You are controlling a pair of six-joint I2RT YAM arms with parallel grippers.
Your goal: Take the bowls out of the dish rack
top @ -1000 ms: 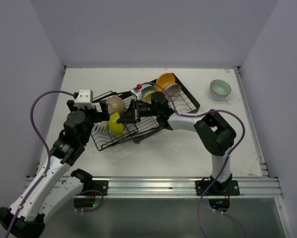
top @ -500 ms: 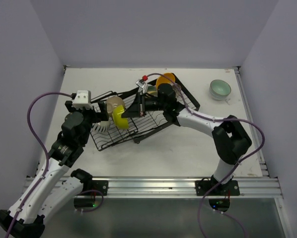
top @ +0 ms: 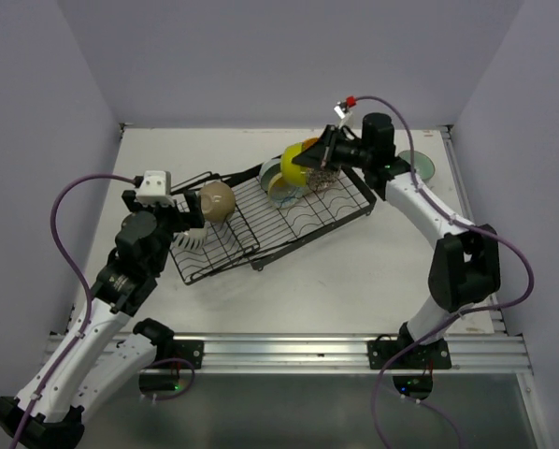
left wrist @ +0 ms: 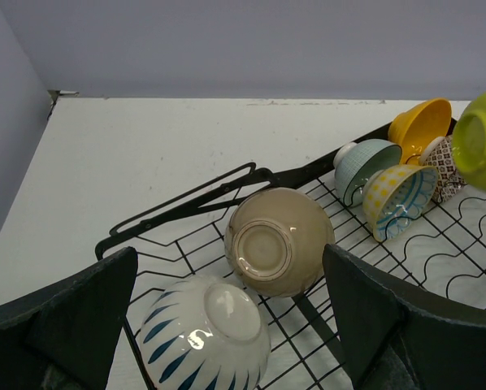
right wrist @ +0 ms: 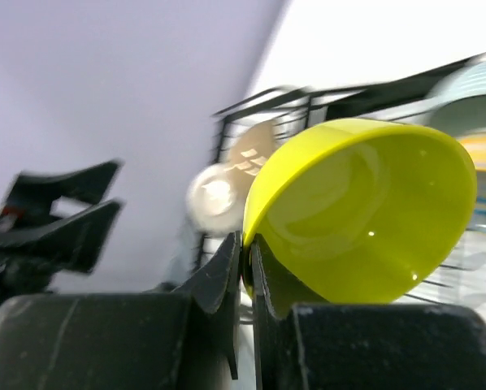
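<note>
The bowl stands empty below, to my right gripper's right in the top view. My right gripper will swing over the pale teal-green bowl (top: 420, 166), tip downward, lower and release.
My right gripper (top: 319, 157) is shut on the rim of the lime-yellow bowl (top: 295, 164) and holds it in the air over the far right end of the black dish rack (top: 309, 221); the right wrist view shows the pinch (right wrist: 247, 244) on the bowl (right wrist: 373, 211). My left gripper (top: 188, 221) is open above the rack's left end, over an upturned beige bowl (left wrist: 279, 241) and a white ribbed bowl with blue stripes (left wrist: 206, 329). The rack also holds a teal-green bowl (left wrist: 365, 166), a yellow-and-blue patterned bowl (left wrist: 400, 197), an orange bowl (left wrist: 422, 122) and a brown-patterned bowl (left wrist: 448, 166).
A pale teal-green bowl (top: 420, 166) sits on the white table (top: 354, 281) at the far right, partly hidden by my right arm. The rack lies skewed on the table. Grey walls close the table's back and sides.
My right gripper has lifted the lime-yellow bowl off the rack's left part and carried it up and to the right, over the rack's far end. The left arm has barely moved.
</note>
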